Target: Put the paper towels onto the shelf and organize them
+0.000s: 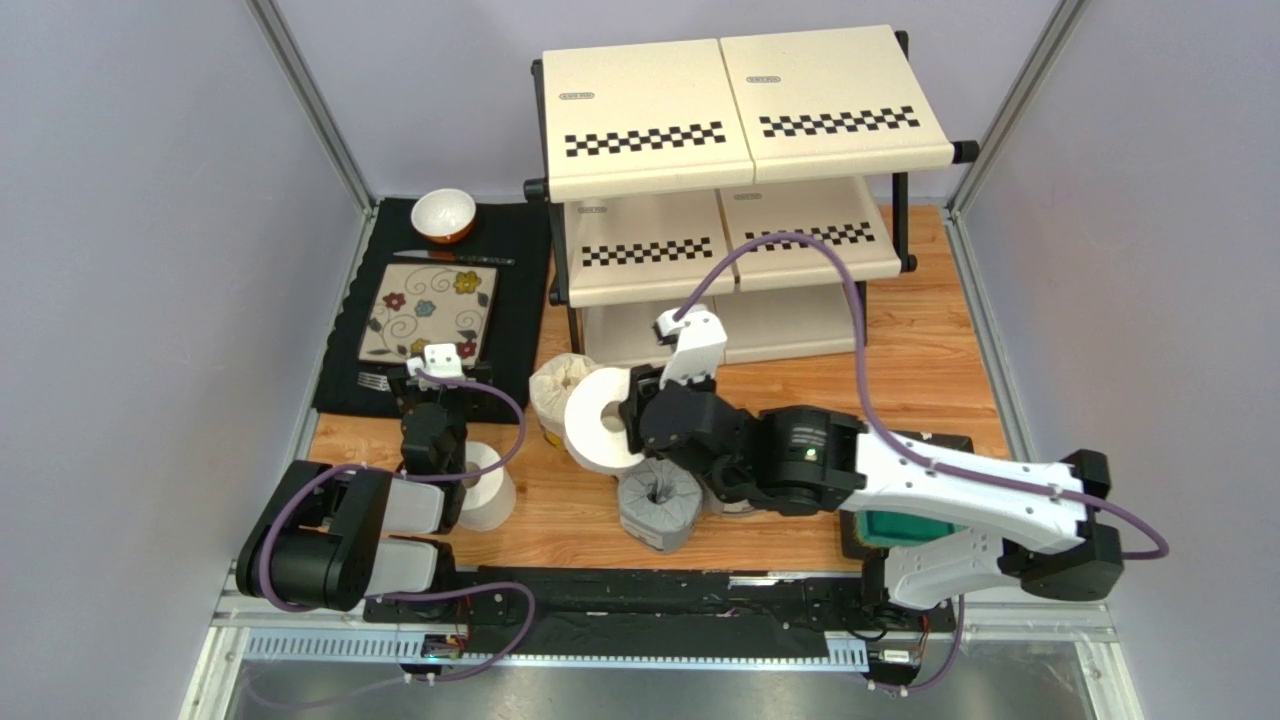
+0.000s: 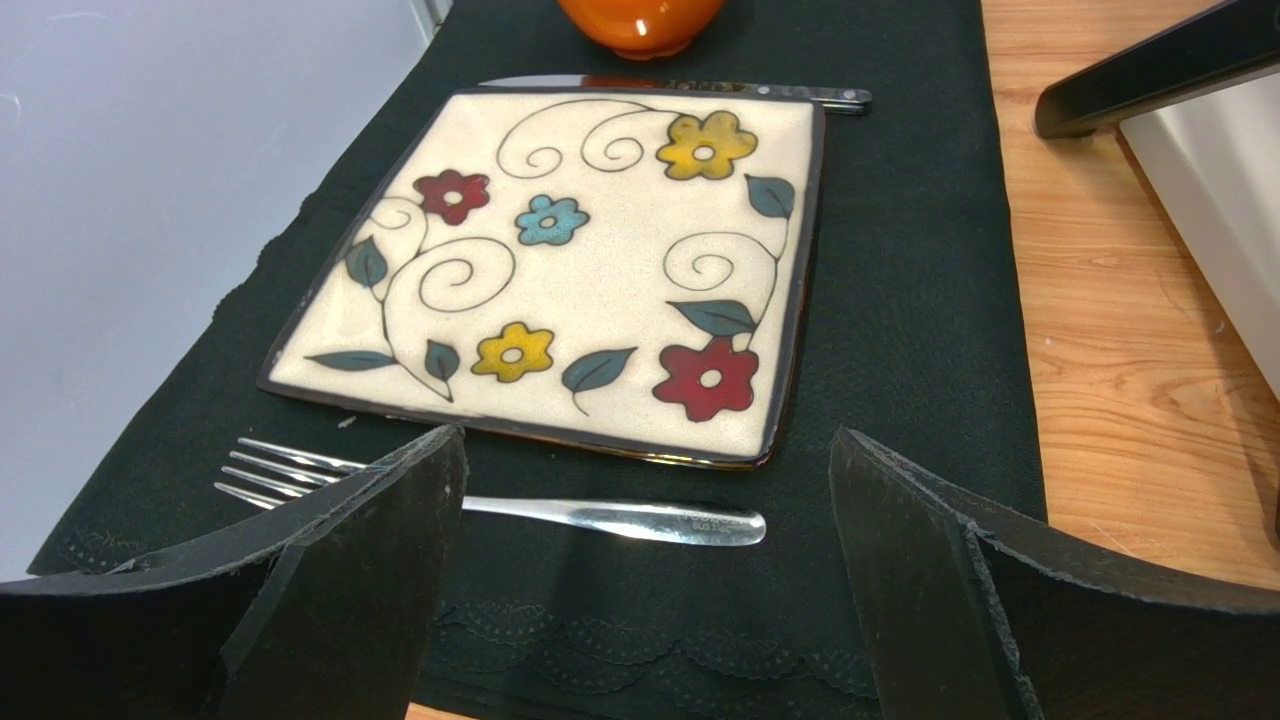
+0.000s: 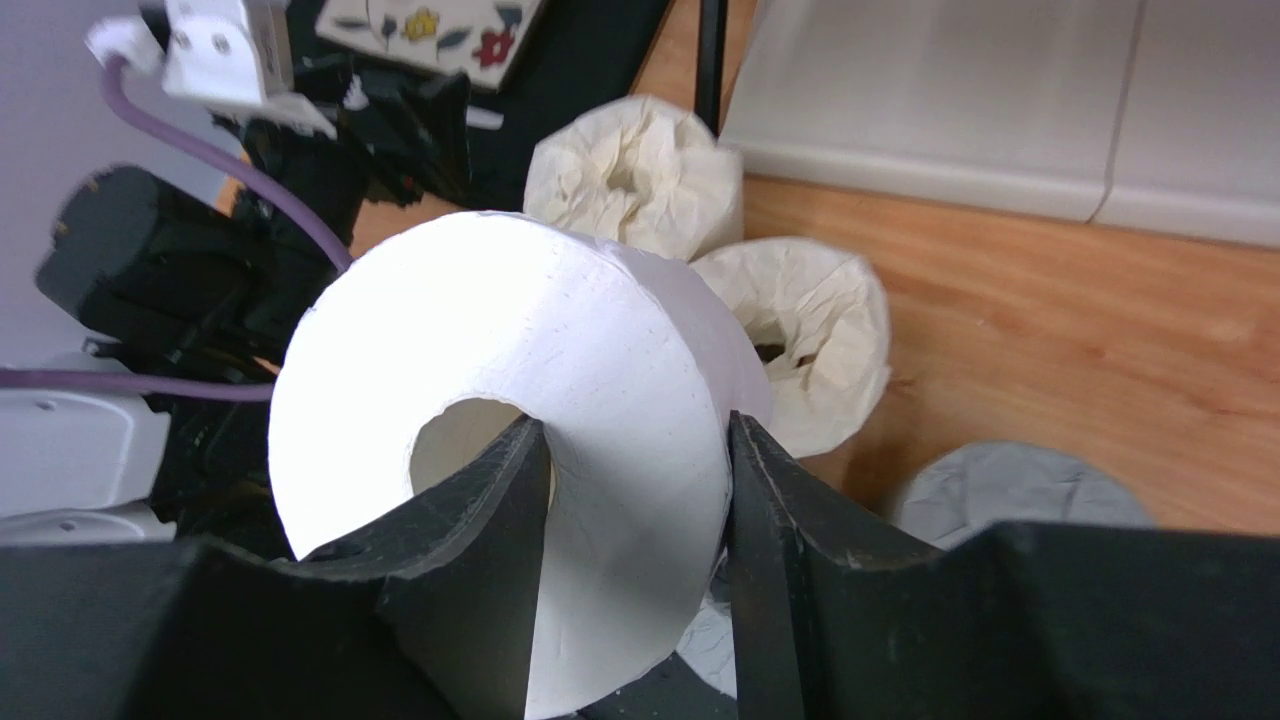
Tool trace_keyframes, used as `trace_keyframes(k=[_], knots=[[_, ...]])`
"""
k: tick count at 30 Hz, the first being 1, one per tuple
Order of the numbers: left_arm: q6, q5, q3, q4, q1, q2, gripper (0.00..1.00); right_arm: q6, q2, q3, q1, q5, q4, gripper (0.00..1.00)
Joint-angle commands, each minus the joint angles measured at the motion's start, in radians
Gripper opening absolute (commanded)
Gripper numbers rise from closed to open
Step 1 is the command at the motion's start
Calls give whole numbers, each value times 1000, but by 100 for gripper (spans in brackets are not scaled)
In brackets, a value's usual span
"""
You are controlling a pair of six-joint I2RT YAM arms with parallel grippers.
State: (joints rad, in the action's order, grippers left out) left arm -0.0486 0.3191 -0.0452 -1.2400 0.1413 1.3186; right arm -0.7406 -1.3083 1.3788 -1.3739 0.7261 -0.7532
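My right gripper brings the white roll up and outward onto the top shelf [image 1: 691, 114] beside the shelf's seam next. It releases the roll there, since that shelf is bare.
My right gripper [image 3: 631, 495] is shut on a plain white paper towel roll [image 3: 496, 345], one finger in its centre hole and the other against its outer wall. In the top view this roll [image 1: 594, 428] is held on its side, off the wooden table, in front of the shelf [image 1: 744, 113]. Two cream-wrapped rolls [image 3: 639, 173] [image 3: 812, 338] stand just beyond it, and a grey-wrapped roll [image 1: 658, 503] lies below it. Another white roll [image 1: 489, 483] stands by the left arm. My left gripper [image 2: 646, 555] is open and holds nothing, hovering over the black mat.
A floral square plate [image 2: 571, 255] lies on the black mat [image 2: 917, 300], with a fork [image 2: 601, 518] in front of it, a knife behind it and an orange bowl [image 2: 639, 18] at the far end. Grey walls close in both sides.
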Motion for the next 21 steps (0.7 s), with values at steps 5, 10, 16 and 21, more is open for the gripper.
trace_keyframes(k=[5, 10, 16, 21], knots=[[6, -14, 257, -30, -8, -10, 99, 271, 121, 253, -1, 228, 69, 28], [6, -14, 257, -30, -8, -12, 99, 458, 127, 364, 2, 250, 155, 28], [6, -14, 257, -30, -8, -9, 99, 587, 87, 558, 28, 191, 183, 28], [7, -14, 257, -30, -8, -12, 99, 673, -9, 712, 102, 148, 183, 26]])
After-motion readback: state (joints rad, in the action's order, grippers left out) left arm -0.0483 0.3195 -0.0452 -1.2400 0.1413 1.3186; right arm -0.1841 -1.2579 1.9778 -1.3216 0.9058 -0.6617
